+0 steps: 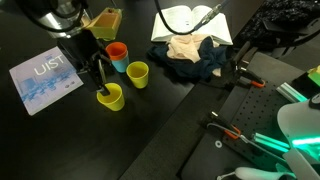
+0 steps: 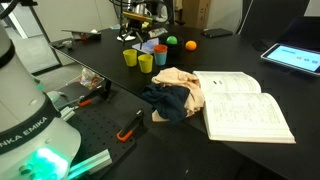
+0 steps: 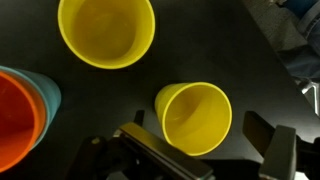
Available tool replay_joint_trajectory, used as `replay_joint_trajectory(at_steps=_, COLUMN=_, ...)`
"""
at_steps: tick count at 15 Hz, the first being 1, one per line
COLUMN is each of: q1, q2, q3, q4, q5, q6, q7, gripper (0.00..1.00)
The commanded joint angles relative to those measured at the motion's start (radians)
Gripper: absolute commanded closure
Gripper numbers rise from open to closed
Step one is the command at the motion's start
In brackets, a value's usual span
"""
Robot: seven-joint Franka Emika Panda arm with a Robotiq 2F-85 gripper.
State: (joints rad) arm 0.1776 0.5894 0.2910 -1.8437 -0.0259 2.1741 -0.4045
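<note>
The robot should lower its gripper next onto the upright yellow cup's near rim (image 1: 101, 95) (image 3: 207, 151), so that its fingers go on both sides of the cup's side.
My gripper (image 3: 200, 145) is open and hangs right over a yellow cup (image 3: 193, 118), whose rim lies between the two fingers. In an exterior view the gripper (image 1: 99, 80) reaches down to this cup (image 1: 110, 97) on the black table. A second yellow cup (image 3: 105, 30) stands just beyond it, also seen in an exterior view (image 1: 137, 74). An orange cup (image 3: 15, 125) is nested in a blue cup (image 3: 47, 95) beside them. In both exterior views the cups stand in a cluster (image 2: 146, 63). Nothing is gripped.
A UIST leaflet (image 1: 45, 80) lies next to the cups. A heap of cloth (image 2: 175, 92) and an open book (image 2: 245, 105) lie further along the table. An orange ball (image 2: 190, 44) and a green ball (image 2: 170, 41) sit behind the cups. Tools lie on a perforated board (image 1: 240, 130).
</note>
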Motion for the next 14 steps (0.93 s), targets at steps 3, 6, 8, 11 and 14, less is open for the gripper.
replay_joint_trajectory(at_steps=3, q1=-0.006, q2=-0.001, q3=0.013, q4=-0.030, q5=0.017, q6=0.044, q7=-0.046, gripper=0.25)
replay_joint_trajectory(at_steps=6, q1=-0.008, q2=0.038, q3=0.014, q4=-0.008, q5=0.019, q6=0.031, q7=-0.062, gripper=0.42)
replay_joint_trajectory(at_steps=8, q1=-0.008, q2=0.057, q3=0.014, q4=0.003, q5=0.013, q6=0.027, q7=-0.069, gripper=0.55)
replay_joint_trajectory(at_steps=11, q1=-0.006, q2=0.074, q3=0.012, q4=0.016, q5=0.005, q6=0.021, q7=-0.074, gripper=0.81)
replay_joint_trajectory(at_steps=14, q1=-0.003, q2=0.077, q3=0.008, q4=0.027, q5=-0.005, q6=0.019, q7=-0.077, gripper=0.99)
